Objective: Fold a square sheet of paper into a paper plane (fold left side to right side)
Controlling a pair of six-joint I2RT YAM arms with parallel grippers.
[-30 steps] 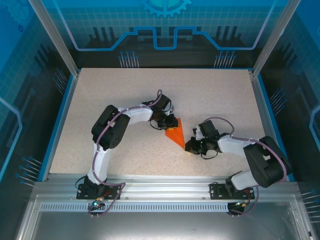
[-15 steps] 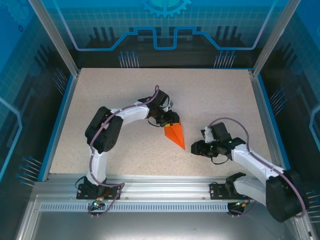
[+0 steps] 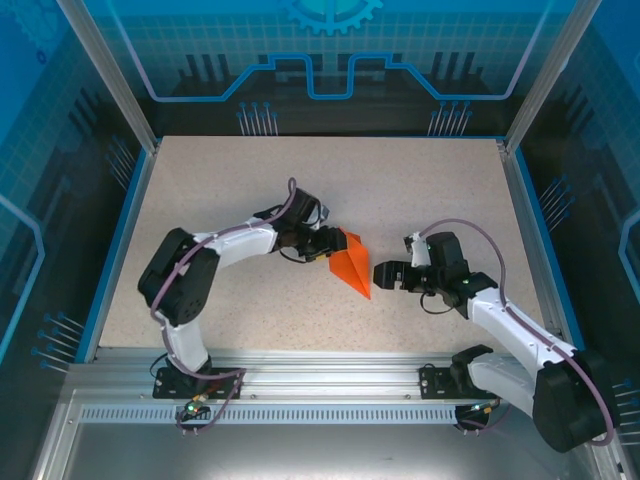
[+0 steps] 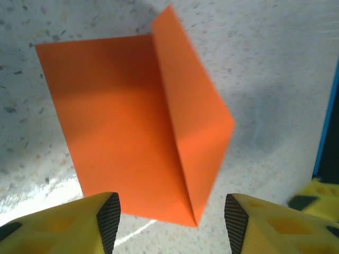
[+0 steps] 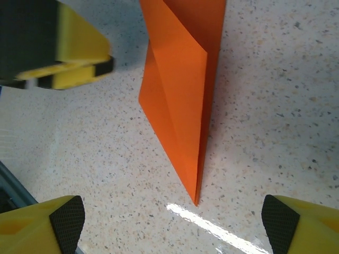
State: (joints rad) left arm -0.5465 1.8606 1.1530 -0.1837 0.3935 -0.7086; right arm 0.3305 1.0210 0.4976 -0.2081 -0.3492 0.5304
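My left gripper should move down and farther in over the paper's far edge (image 3: 352, 242) next, because the paper's raised flap stands mostly beyond the gripper's open fingers.
The orange paper (image 3: 351, 264) lies mid-table, folded to a narrow pointed shape whose tip faces the near edge. In the left wrist view the paper (image 4: 132, 121) shows a long crease, and its right flap looks slightly raised. My left gripper (image 3: 328, 244) sits just left of the paper and is open (image 4: 172, 225); only the paper's near corner reaches the gap between the pads. My right gripper (image 3: 382, 273) is just right of the tip, wide open (image 5: 174, 222), with the paper's point (image 5: 185, 121) ahead of it and apart from both fingers.
The speckled tabletop (image 3: 220, 190) has a blue rim and metal frame posts at the sides. A yellow finger of the left gripper (image 5: 74, 53) shows at the upper left of the right wrist view, close to the paper.
The left gripper has drawn back leftward off the paper. The right gripper has moved away from the near edge and now faces the paper's tip. The paper stayed in place.
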